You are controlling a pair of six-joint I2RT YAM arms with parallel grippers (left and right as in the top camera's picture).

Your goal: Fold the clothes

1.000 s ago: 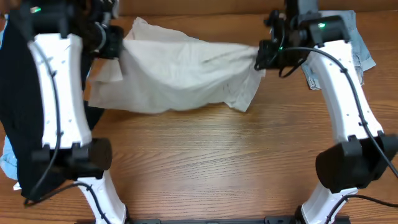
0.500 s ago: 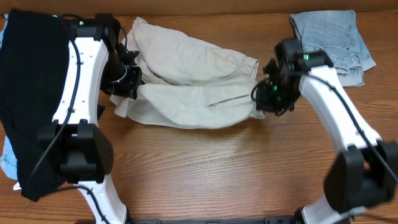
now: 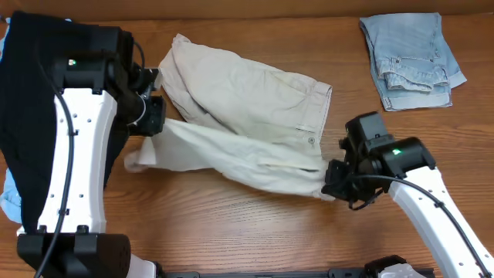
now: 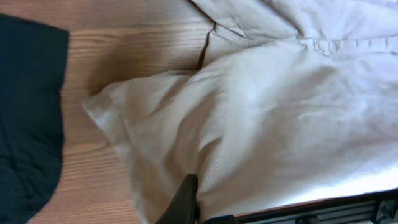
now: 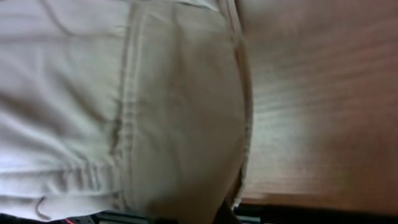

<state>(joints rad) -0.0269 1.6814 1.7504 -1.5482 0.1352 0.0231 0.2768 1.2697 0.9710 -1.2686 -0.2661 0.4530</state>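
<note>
I need to carry the corner of the shorts outward with my right gripper next, onto the flat layer's end (image 3: 317, 127) facing the denim shorts, and release it, since it still sticks out toward the front.
The beige khaki shorts (image 3: 247, 116) lie across the middle of the table, with a front layer stretched between my two grippers. My left gripper (image 3: 153, 123) is shut on the shorts' left edge. In the left wrist view the beige cloth (image 4: 261, 106) fills the middle and right, with one dark finger (image 4: 185, 198) pinching it. My right gripper (image 3: 333, 184) is shut on the shorts' right corner near the front. The right wrist view shows the seamed beige cloth (image 5: 161, 106) over the jaws. The black garment (image 3: 35, 116) lies at the far left. The light-blue denim shorts (image 3: 409, 58) lie at the back right.
The wooden table (image 3: 231, 224) shows in front of the shorts. A bit of light-blue cloth (image 3: 9, 202) sticks out under the black garment at the left edge. The black garment's edge also shows in the left wrist view (image 4: 28, 118).
Both grippers have moved toward the front, pulling the held edge of the beige shorts forward over itself. The right gripper has moved farthest, toward the front right. The shorts now lie spread flatter.
</note>
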